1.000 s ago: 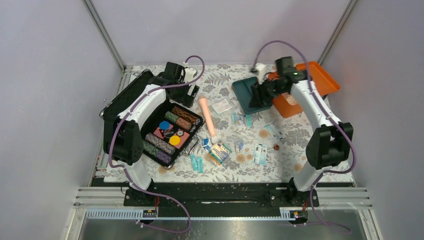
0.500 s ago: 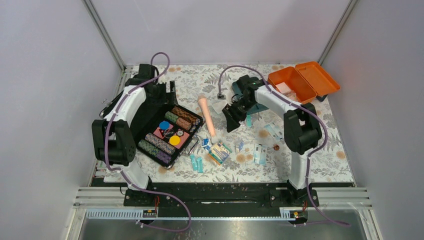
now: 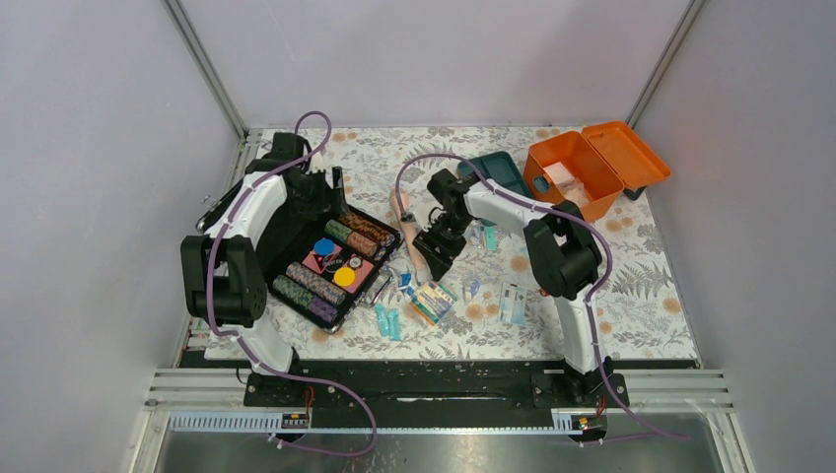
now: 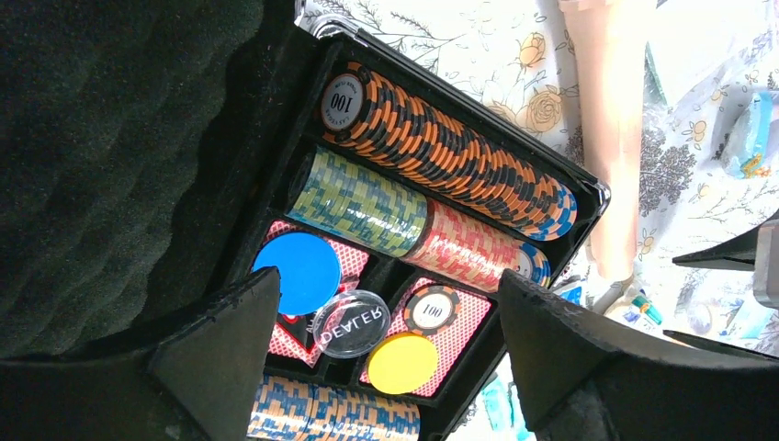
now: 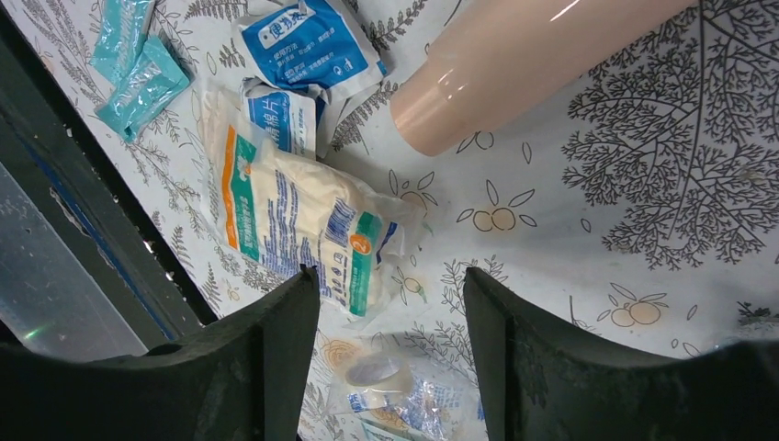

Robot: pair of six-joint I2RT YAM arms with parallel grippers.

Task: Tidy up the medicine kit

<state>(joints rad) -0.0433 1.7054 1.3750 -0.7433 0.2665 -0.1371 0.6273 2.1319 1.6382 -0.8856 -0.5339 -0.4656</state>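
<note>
My right gripper will go down open onto the white packet's green-striped corner and close its fingers there, because that corner is clear of the blue-and-white packets.
The medicine kit, an orange box with its lid swung open, stands at the back right. Its dark teal tray lies on the table just left of it. My right gripper is open and holds nothing. It hangs low over a small clear blister packet, beside a white packet with orange and green print and the end of a peach tube. My left gripper is open above the black chip case.
Blue-and-white packets and teal sachets lie near the tube. More packets and sachets are scattered toward the near edge. The chip case holds striped chip stacks and a clear dealer button.
My right arm has swung from the orange box and teal tray leftward and nearer, down over the packets by the tube. The left arm shifted a little leftward above the chip case.
</note>
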